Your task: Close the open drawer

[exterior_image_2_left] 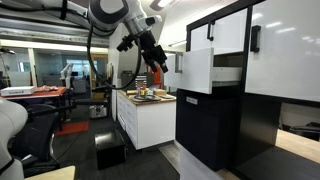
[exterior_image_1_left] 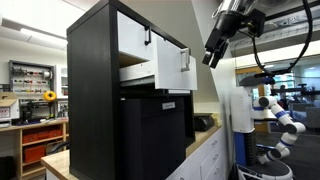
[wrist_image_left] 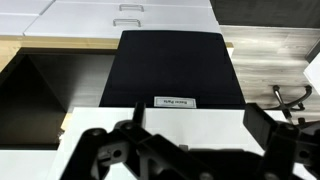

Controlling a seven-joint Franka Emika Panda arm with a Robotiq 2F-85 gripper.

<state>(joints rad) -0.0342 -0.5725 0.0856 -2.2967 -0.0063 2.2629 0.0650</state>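
Note:
Next, my gripper moves outward onto the handle and closes on it, since a gap still parts the open fingers from the drawer's short black bar handle point(exterior_image_1_left: 185, 62) point(wrist_image_left: 183, 147).
The drawer point(exterior_image_1_left: 165, 68) is a white flat-fronted drawer with a short black bar handle point(exterior_image_1_left: 184, 60). It stands pulled out from the tall black cabinet point(exterior_image_1_left: 95, 90), and its pale inner side shows. It also shows in an exterior view point(exterior_image_2_left: 197, 70). My gripper point(exterior_image_1_left: 212, 58) hangs in the air in front of the drawer's front, a short gap away, open and empty. It shows in both exterior views point(exterior_image_2_left: 160, 62). In the wrist view the two fingers point(wrist_image_left: 197, 118) frame the drawer's white surface point(wrist_image_left: 100, 118).
A near-identical white front point(exterior_image_1_left: 135, 32) sits shut above the drawer. A black bin with a small white label point(wrist_image_left: 172, 101) lies below it. A white counter with drawers point(exterior_image_2_left: 145, 120) carries small items. A white robot point(exterior_image_1_left: 280, 115) stands at the right.

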